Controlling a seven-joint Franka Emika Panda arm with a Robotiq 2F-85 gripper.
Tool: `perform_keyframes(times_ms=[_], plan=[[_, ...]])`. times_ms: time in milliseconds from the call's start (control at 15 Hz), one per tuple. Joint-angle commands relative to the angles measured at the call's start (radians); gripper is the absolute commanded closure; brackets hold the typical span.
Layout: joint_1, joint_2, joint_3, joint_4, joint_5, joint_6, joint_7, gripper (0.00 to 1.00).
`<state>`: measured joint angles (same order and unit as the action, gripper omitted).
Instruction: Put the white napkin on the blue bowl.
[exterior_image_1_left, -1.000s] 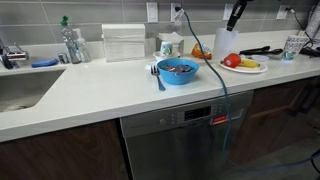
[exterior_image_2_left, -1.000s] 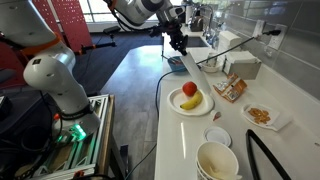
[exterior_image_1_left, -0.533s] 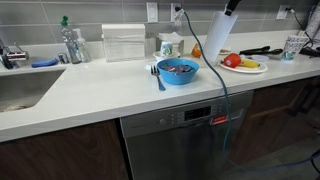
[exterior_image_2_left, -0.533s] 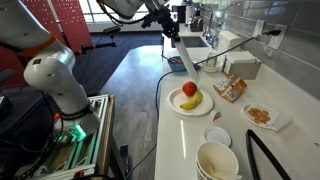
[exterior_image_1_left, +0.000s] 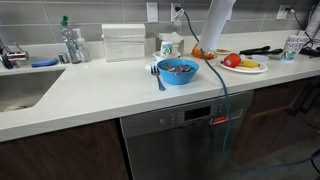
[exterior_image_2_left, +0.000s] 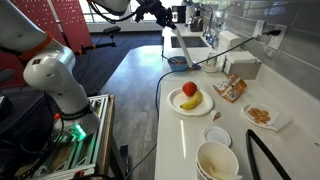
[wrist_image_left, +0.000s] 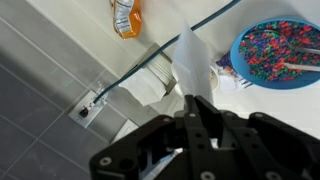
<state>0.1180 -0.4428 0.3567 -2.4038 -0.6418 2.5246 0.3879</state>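
The napkin comes down next toward the bowl's uncovered parts and gets released across them. They lie below my gripper, to its right in the wrist view.
The white napkin (exterior_image_1_left: 216, 25) hangs long and loose from my gripper, high above the counter, to the right of and behind the blue bowl (exterior_image_1_left: 178, 77). The bowl holds colourful bits, and a spoon leans on its rim. In an exterior view my gripper (exterior_image_2_left: 161, 12) is near the top edge with the napkin (exterior_image_2_left: 183, 45) trailing below it. In the wrist view my gripper (wrist_image_left: 199, 112) is shut on the napkin (wrist_image_left: 190, 62), and the bowl (wrist_image_left: 238, 60) lies at the upper right.
A white plate with fruit (exterior_image_1_left: 243, 66) (exterior_image_2_left: 192, 101) sits right of the bowl. A pale napkin holder (exterior_image_1_left: 124, 43) stands at the back wall and a sink (exterior_image_1_left: 20, 90) is at the left. A blue cable (exterior_image_1_left: 222, 80) crosses the counter. An orange packet (wrist_image_left: 125, 15) lies by the wall.
My gripper has risen with the napkin and left the top of an exterior view. The napkin now hangs higher and has shifted slightly toward the bowl.
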Motion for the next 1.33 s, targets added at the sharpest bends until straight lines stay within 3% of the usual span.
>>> perform_keyframes(times_ms=[0, 200, 467, 800, 1000, 1067, 1133, 1267], plan=[[-0.052, -0.017, 0.056, -0.016, -0.092, 0.097, 0.096, 0.99], [-0.114, 0.008, 0.113, 0.011, -0.23, 0.179, 0.211, 0.99], [-0.26, 0.045, 0.249, 0.07, -0.513, 0.214, 0.461, 0.99], [-0.415, 0.167, 0.459, 0.191, -0.915, 0.109, 0.788, 0.99], [-0.451, 0.282, 0.559, 0.233, -1.112, -0.031, 0.914, 0.99], [-0.457, 0.328, 0.59, 0.24, -1.174, -0.096, 0.944, 0.99], [-0.282, 0.42, 0.46, 0.243, -1.25, -0.212, 0.949, 0.99], [-0.202, 0.519, 0.408, 0.254, -1.325, -0.327, 0.954, 0.99]])
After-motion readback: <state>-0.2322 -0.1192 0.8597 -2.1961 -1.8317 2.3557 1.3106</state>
